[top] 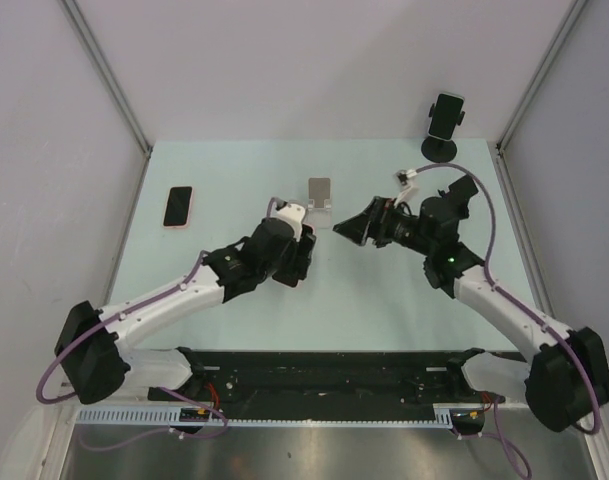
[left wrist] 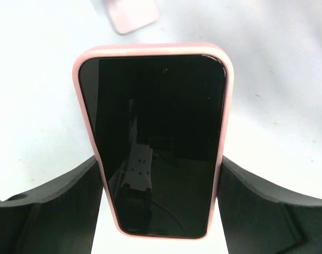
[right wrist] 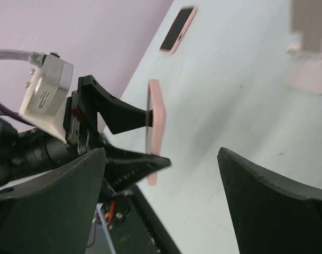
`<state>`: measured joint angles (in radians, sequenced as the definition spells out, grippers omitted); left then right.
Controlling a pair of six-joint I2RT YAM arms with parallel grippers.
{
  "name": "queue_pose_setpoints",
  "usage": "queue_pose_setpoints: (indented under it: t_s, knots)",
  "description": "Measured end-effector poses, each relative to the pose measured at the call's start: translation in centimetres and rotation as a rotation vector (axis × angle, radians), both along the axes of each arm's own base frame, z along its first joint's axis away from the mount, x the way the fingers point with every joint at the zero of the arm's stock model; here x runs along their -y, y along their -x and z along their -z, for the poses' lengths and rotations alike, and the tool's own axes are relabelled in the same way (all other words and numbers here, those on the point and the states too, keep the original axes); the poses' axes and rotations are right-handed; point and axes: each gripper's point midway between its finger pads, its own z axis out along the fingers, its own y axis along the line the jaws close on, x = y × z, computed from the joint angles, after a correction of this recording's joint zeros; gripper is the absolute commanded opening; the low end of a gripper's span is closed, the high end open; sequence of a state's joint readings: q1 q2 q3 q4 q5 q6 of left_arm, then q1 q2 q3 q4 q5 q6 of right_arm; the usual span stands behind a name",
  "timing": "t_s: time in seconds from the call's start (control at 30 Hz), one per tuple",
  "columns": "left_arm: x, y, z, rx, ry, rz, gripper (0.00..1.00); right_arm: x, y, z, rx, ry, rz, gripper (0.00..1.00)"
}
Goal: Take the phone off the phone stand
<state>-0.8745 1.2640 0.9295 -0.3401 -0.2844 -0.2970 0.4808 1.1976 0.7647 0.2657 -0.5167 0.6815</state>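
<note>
The pink-cased phone in my left gripper should next swing left in the top view to bare tabletop beside the second phone (top: 205, 207) below, then be lowered and released.
My left gripper (left wrist: 158, 180) is shut on a phone (left wrist: 155, 137) with a black screen and a pink case, one finger on each long edge. In the right wrist view the phone (right wrist: 156, 119) stands edge-on in those fingers, above the table and clear of the stand. The empty grey stand (top: 320, 193) sits mid-table just beyond my left gripper (top: 298, 222); it also shows in the left wrist view (left wrist: 133, 13) and the right wrist view (right wrist: 311, 63). My right gripper (top: 352, 229) is open and empty, facing the left one from the right (right wrist: 162, 153).
A second pink-cased phone (top: 178, 206) lies flat on the table at the left, also in the right wrist view (right wrist: 177, 29). A black holder with a device (top: 444, 125) stands at the back right corner. Purple walls enclose the pale green table (top: 234, 165).
</note>
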Motion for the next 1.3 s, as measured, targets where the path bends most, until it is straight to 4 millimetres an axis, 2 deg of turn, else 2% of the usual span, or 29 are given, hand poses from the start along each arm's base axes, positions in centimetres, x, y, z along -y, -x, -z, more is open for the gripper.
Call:
queue_pose_setpoints:
  t_s: [0.07, 0.23, 0.37, 0.53, 0.7, 0.87, 1.0, 1.17, 1.3]
  knots:
    - [-1.6, -1.0, -0.4, 0.007, -0.002, -0.040, 0.14, 2.1, -0.5, -1.7, 0.055, 0.003, 0.068, 0.96]
    - [-6.5, -3.7, -1.1, 0.005, -0.004, -0.150, 0.14, 7.9, -0.8, -4.3, 0.150, 0.053, 0.250, 1.00]
    - [-11.0, -5.3, -0.5, -0.021, -0.044, -0.243, 0.14, 11.8, -0.3, -4.5, 0.174, 0.121, 0.372, 1.00]
    - [-14.8, -7.2, -0.6, -0.057, -0.099, -0.313, 0.14, 15.5, 0.9, -3.9, 0.173, 0.207, 0.479, 1.00]
    - [-17.7, -10.5, -0.9, -0.068, -0.137, -0.383, 0.14, 17.7, 2.0, -3.2, 0.168, 0.316, 0.535, 1.00]
    - [-21.2, -14.3, 0.4, -0.113, -0.178, -0.462, 0.15, 19.5, 2.7, -3.8, 0.211, 0.440, 0.574, 1.00]
    - [-22.9, -16.4, 1.8, -0.146, -0.214, -0.483, 0.16, 21.0, 3.1, -4.8, 0.274, 0.556, 0.625, 1.00]
    - [-24.2, -19.1, 3.6, -0.182, -0.227, -0.487, 0.21, 21.9, 3.6, -5.0, 0.334, 0.655, 0.674, 1.00]
    - [-25.4, -20.7, 5.6, -0.218, -0.242, -0.499, 0.24, 22.9, 3.8, -3.5, 0.361, 0.710, 0.727, 1.00]
